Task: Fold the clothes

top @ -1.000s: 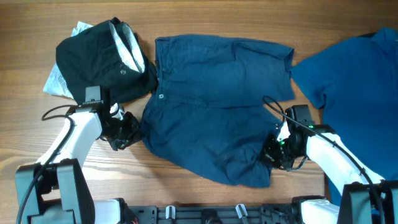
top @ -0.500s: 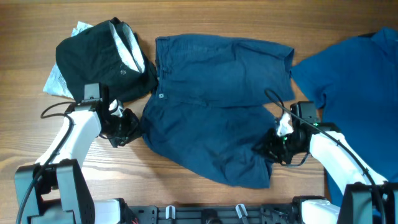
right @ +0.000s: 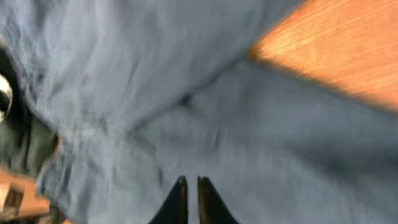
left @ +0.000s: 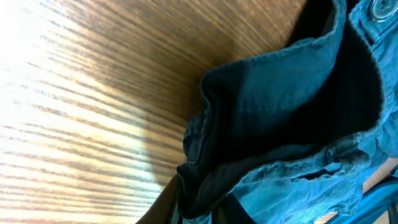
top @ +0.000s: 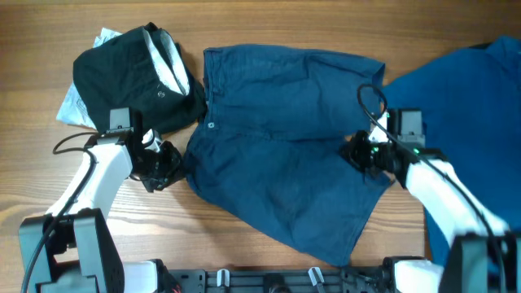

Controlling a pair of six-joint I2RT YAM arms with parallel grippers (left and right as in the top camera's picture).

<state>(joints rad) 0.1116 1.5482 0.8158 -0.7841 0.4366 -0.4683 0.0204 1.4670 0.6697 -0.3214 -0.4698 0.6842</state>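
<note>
I need to pull that corner (top: 181, 172) (left: 186, 203) of the shorts' waistband, the near one, to the left in the overhead view with my left gripper next and then open the gripper, because the waistband gapes and bends beside it.
The dark teal-blue shorts (top: 277, 122) lie spread across the middle of the table, waistband to the left, with a pale button (top: 212, 125) on it. My left gripper (top: 171, 163) is shut on the near waistband corner. In the left wrist view the fabric (left: 292, 106) is pinched between the fingers (left: 205, 208) just above the wood. My right gripper (top: 358, 155) is at the right edge of the near leg. In the right wrist view its fingers (right: 191, 183) are closed with only a thin gap, right on the shorts cloth (right: 155, 81).
A black garment with pale lining (top: 130, 77) lies at the back left, close to my left arm. A brighter royal-blue shirt (top: 464, 98) covers the right side, under my right arm. Bare wood table (top: 269, 24) shows at the back and front left.
My right gripper has moved away from the front edge toward the middle, dragging the near leg's edge. The crumpled leg has spread flatter toward the front. The left gripper has barely moved.
</note>
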